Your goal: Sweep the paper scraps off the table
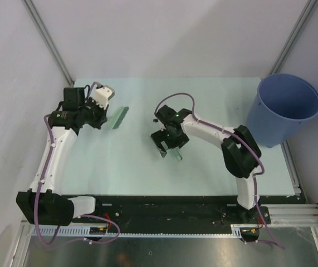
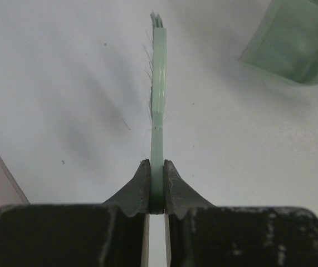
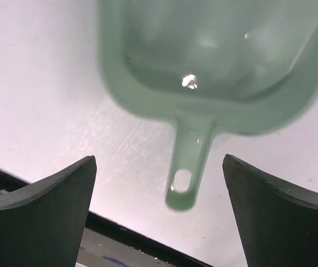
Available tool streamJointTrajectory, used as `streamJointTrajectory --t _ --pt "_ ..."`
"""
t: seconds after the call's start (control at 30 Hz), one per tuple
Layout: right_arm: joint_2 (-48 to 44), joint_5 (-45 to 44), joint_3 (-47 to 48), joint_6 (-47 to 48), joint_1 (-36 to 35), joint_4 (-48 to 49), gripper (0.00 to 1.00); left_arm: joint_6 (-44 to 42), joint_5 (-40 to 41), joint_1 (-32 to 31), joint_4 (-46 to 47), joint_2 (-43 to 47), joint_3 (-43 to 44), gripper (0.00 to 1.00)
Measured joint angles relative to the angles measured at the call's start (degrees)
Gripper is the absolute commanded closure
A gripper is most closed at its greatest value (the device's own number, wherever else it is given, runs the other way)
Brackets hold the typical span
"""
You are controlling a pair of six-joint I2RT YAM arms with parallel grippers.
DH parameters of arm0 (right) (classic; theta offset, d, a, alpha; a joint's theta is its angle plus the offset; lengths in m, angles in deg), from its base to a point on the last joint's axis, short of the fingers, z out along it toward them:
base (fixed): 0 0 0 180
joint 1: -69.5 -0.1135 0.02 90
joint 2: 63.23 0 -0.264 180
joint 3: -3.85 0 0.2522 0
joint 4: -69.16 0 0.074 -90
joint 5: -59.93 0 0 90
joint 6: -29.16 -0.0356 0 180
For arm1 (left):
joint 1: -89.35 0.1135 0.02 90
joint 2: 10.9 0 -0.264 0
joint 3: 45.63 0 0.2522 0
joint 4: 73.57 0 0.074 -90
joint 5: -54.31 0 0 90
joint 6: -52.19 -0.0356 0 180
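Note:
My left gripper will next swing the brush (image 1: 118, 118) to the right in the top view, down onto the dustpan (image 3: 203, 67), because the dustpan lies free between open fingers.
My left gripper (image 2: 156, 164) is shut on the handle of the mint-green brush (image 2: 159, 72) and holds it edge-on over the table (image 1: 203, 167); both show at the far left in the top view, gripper (image 1: 102, 114) and brush (image 1: 118, 118). My right gripper (image 3: 159, 158) is open, its jaws wide either side of the handle of the mint-green dustpan (image 3: 203, 67) without touching it. In the top view this gripper (image 1: 170, 151) is mid-table and hides the dustpan. The dustpan also shows in the left wrist view (image 2: 295, 44). No paper scraps show in any view.
A tall blue bucket (image 1: 284, 108) stands at the table's far right corner. The black-and-metal rail (image 1: 175, 208) runs along the near edge, also visible in the right wrist view (image 3: 120, 233). Grey walls close in behind and at the sides.

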State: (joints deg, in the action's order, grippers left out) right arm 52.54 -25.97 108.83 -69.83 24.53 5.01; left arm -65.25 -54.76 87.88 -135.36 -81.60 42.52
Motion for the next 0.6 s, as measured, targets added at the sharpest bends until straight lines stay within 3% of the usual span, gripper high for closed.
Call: streamJointTrajectory --t 0.27,0.4,0.6 --pt "-23.50 -3.72 -5.86 -0.59 2.93 6.05 0.00 0.46 9.46 -15.13 0.20 -4.20 5.84 1.00" --pt "-33.90 -6.16 -12.68 -1.68 11.58 8.24 0.00 0.42 22.23 -28.57 2.75 -9.88 8.04 1.00" --pt "-37.11 -8.87 -19.74 -1.99 20.44 6.88 0.00 -2.21 40.28 -44.78 7.69 -20.24 8.17 1.00"
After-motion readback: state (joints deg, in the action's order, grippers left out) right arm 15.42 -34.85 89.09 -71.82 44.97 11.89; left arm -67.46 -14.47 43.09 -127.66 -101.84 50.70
